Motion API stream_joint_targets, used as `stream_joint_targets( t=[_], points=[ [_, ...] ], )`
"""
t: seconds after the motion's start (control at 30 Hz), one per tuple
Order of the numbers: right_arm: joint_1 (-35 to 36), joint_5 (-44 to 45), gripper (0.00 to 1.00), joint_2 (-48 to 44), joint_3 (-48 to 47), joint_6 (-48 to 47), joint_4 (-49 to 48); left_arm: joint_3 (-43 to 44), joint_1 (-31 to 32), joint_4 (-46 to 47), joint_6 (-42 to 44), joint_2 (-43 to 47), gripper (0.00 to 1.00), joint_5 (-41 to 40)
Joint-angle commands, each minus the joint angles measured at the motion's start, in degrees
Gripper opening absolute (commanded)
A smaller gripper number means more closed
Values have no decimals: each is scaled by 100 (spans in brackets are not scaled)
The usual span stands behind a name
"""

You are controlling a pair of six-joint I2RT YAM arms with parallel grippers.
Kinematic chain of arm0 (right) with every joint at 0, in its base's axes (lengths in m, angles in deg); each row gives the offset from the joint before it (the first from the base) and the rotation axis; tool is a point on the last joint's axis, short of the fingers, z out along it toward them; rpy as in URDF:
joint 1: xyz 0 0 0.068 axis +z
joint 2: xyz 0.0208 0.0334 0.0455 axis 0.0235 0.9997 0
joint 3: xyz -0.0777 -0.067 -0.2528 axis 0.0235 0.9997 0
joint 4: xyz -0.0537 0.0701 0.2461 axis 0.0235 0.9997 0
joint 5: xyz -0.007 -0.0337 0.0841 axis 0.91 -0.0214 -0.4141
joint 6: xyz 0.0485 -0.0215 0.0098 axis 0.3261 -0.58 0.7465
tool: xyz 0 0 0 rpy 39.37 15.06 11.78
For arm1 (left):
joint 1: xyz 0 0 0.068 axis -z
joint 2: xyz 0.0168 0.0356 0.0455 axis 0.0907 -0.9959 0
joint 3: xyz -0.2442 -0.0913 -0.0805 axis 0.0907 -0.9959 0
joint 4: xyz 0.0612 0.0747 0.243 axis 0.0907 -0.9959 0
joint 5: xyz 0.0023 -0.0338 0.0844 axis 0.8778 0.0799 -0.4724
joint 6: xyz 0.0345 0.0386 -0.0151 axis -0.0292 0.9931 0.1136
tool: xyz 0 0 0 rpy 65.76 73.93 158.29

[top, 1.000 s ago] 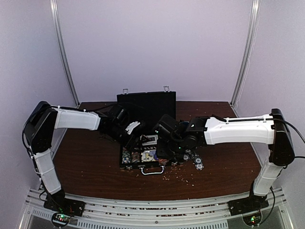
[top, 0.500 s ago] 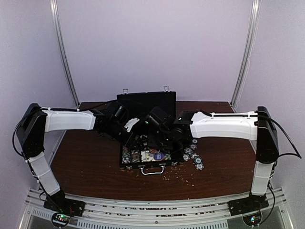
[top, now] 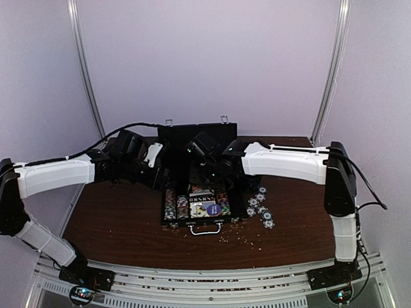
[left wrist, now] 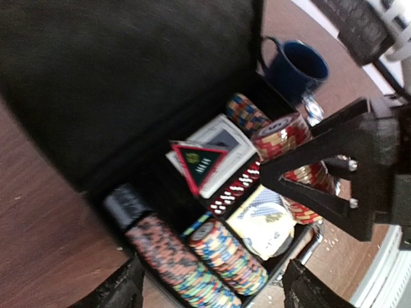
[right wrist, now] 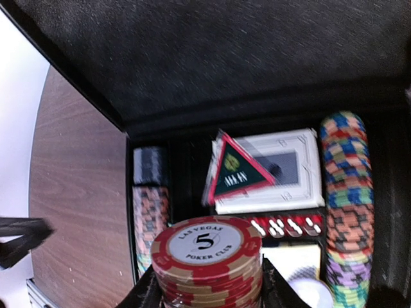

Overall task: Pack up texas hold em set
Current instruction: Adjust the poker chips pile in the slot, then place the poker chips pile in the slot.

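Note:
The slot's empty far end is below, beside the green triangle. I will next move my right gripper to the left in the top view, lower the stack and let go of it.
The black briefcase lies open mid-table, lid upright. Its tray holds rows of striped chips, card decks and a row of red dice. My right gripper is shut on a stack of red and tan "5" chips, held over the tray's middle; it also shows in the top view. My left gripper is open and empty above the tray's left side, its fingers spread wide over the chip rows. It shows in the top view too.
Several loose chips lie on the brown table right of the case. A dark blue cup stands beside the case's right end. Small crumbs are scattered near the silver handle. Purple walls close in the back and sides.
My right gripper has moved left and back from the tray's right side to over its middle, carrying the red chip stack. My left gripper has drawn back to the left.

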Motion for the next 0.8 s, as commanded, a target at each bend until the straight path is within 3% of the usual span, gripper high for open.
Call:
stream_joint_targets(
  t=[0.0,0.3,0.77],
  points=[
    [-79,149,30,427,-767,-259,-180,-399,-302,302,-301,513,77,-614],
    [-283,-174,30,1405,-1892,-403,-260,-813,-914,89,-406,1165,78,-558],
    [-487,-675,29,2232,-2626,-680,-461,-876,-995,40,-454,1233,79,-650]
  ],
)
